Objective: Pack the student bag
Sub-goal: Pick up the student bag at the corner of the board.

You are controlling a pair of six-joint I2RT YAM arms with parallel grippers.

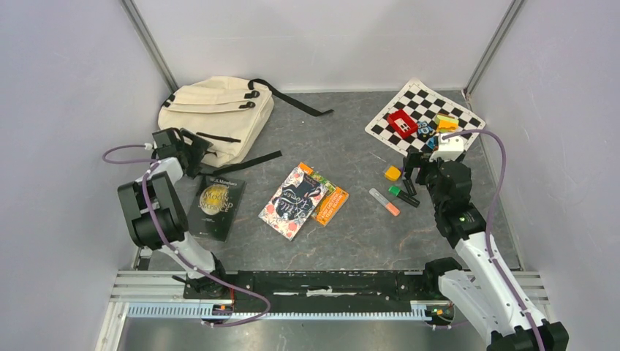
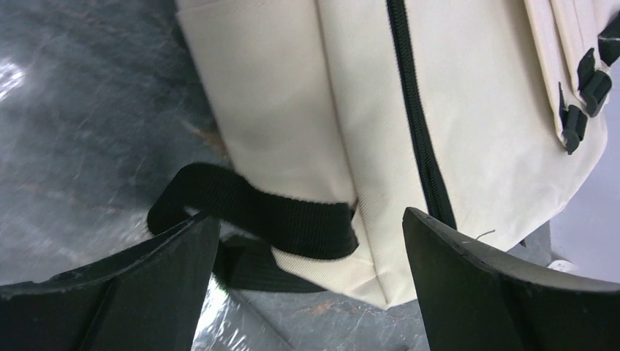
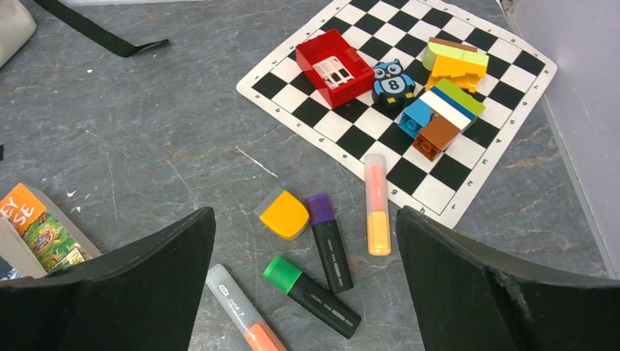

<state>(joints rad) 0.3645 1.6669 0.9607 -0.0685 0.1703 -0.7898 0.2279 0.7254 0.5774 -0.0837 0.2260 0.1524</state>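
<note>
I need to move my left gripper down onto the black strap loop [image 2: 278, 216] at the bag's near corner next, since that loop lies below it, between its spread fingers.
The cream canvas student bag [image 1: 219, 113] lies flat and zipped shut at the back left, with its black straps trailing right. My left gripper [image 1: 191, 150] is open at the bag's near left corner. In the left wrist view that gripper [image 2: 311, 292] has the bag's [image 2: 475, 110] corner and a black strap loop [image 2: 278, 216] between its spread fingers, not gripped. My right gripper [image 1: 411, 172] is open and empty above several markers. Among them in the right wrist view are a green-capped marker [image 3: 311, 296] and a purple-capped one [image 3: 329, 241], lying between the fingers of that gripper [image 3: 303, 285].
A dark book [image 1: 217, 207] lies at the left, and a floral book [image 1: 294, 200] and an orange book [image 1: 329, 205] lie mid-table. A checkered mat [image 3: 351, 135] at the back right holds a red box [image 3: 335, 67], an owl figure [image 3: 393, 82] and coloured blocks [image 3: 442, 117]. An orange highlighter [image 3: 376, 205] and a yellow piece [image 3: 284, 214] lie near the markers.
</note>
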